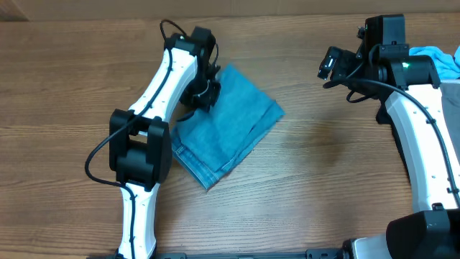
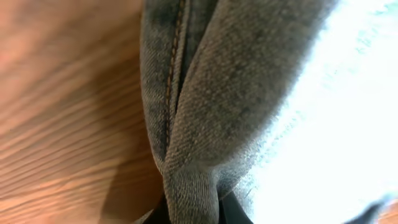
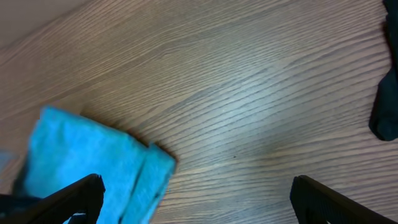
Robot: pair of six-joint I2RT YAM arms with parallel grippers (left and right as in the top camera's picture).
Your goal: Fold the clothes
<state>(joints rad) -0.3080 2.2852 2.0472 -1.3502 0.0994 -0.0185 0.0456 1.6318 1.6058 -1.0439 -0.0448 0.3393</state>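
Note:
My left gripper will carry the jeans to the left in the overhead view, onto the empty wood there, and let go, because they are already folded.
The clothes here are light-blue denim jeans, folded into a flat rectangle on the table left of centre. My left gripper sits at the middle of the jeans' upper-left edge. In the left wrist view a thick fold of denim with an orange seam runs down between the dark fingers, and the left gripper is shut on it. My right gripper hovers over bare wood at the upper right, open and holding nothing. In the right wrist view the right gripper has its fingers far apart, with the jeans' folded corner by the left one.
A sky-blue garment lies at the table's far right edge behind the right arm. A dark cloth shows at the right edge of the right wrist view. Bare wooden table lies between the jeans and the right arm.

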